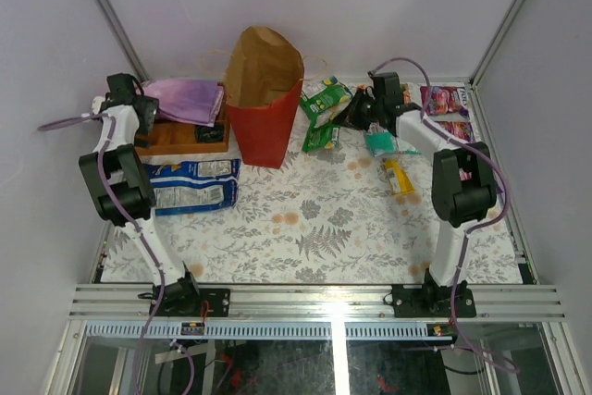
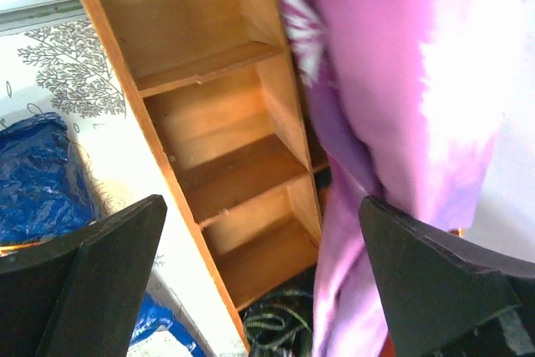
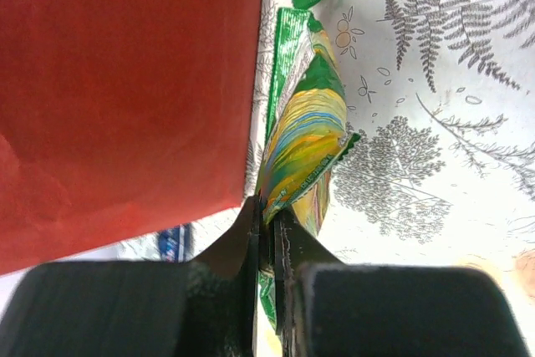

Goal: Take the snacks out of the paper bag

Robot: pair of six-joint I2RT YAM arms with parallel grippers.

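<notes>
The right gripper moves down toward the bare tabletop between bag (image 1: 264,99) and teal packet (image 1: 379,142) next. It releases the green-and-yellow packet's edge there, since that tabletop lies open below it.
The red paper bag (image 1: 264,99) stands upright and open at the back middle, brown inside. My right gripper (image 1: 354,113) is just right of it, shut on the edge of a green-and-yellow snack packet (image 3: 301,135) that hangs beside the bag's red wall (image 3: 125,81). Two green packets (image 1: 324,117) show right of the bag in the top view. A teal packet (image 1: 379,142), an orange packet (image 1: 398,176) and purple-magenta packets (image 1: 446,110) lie at the right. Blue-and-white packets (image 1: 194,182) lie at the left. My left gripper (image 2: 263,248) is open and empty over the wooden tray.
A wooden tray (image 1: 171,136) with compartments (image 2: 217,123) sits left of the bag. A folded purple cloth (image 1: 185,97) lies on it, and also shows in the left wrist view (image 2: 401,81). A dark object with a cable (image 2: 280,323) rests in the tray's end.
</notes>
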